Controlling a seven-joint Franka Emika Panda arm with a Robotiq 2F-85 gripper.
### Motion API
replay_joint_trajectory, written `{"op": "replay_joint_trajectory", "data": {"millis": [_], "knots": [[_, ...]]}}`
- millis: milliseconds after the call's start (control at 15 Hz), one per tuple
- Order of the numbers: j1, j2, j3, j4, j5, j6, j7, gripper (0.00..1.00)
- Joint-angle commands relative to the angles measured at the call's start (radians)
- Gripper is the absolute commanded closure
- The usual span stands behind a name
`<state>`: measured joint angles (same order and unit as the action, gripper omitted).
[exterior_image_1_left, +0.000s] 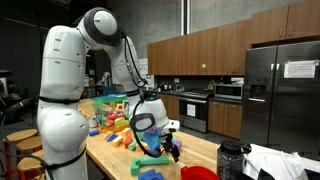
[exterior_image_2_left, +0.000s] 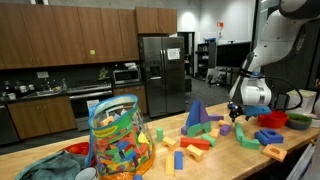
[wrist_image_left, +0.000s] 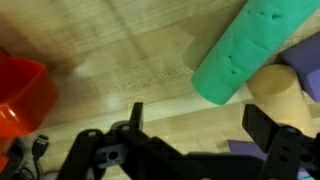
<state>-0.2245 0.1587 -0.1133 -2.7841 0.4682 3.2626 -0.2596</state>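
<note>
My fingers are still on either side of bare tabletop, so my gripper should next move open toward the long green block and go down over the rounded near end (wrist_image_left: 214, 84).
My gripper (wrist_image_left: 200, 125) is open and empty, its two black fingers spread over bare wooden tabletop (wrist_image_left: 120, 50). A green foam block with small holes (wrist_image_left: 235, 55) lies just beyond the fingertips. A tan block (wrist_image_left: 280, 92) and a purple block (wrist_image_left: 305, 62) lie beside it. A red bowl (wrist_image_left: 22, 95) sits at the left edge of the wrist view. In both exterior views the gripper (exterior_image_1_left: 160, 147) (exterior_image_2_left: 238, 118) hangs low over the table among scattered coloured blocks.
A clear bag full of foam blocks (exterior_image_2_left: 120, 140) stands on the table. A red bowl (exterior_image_2_left: 272, 119) and a green bowl (exterior_image_2_left: 297, 121) sit near the gripper. A black bottle (exterior_image_1_left: 232, 160) stands at the table end. A kitchen with a steel fridge (exterior_image_2_left: 160, 70) lies behind.
</note>
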Motion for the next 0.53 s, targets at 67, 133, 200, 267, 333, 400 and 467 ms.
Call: {"op": "replay_joint_trajectory", "data": {"millis": [67,133,200,267,333,400,467], "knots": [[0.041,0.018,-0.003,0.003,0.115,0.035,0.011,0.0],[0.053,0.023,-0.004,0.004,0.14,0.038,0.003,0.0],[0.061,0.022,-0.002,0.004,0.162,0.031,-0.005,0.0],[0.071,0.024,-0.004,0.004,0.182,0.021,-0.014,0.0],[0.086,0.03,-0.007,0.005,0.205,0.023,-0.021,0.0],[0.097,0.034,-0.004,0.005,0.23,0.029,-0.028,0.0],[0.108,0.036,-0.003,0.005,0.255,0.031,-0.035,0.0]]}}
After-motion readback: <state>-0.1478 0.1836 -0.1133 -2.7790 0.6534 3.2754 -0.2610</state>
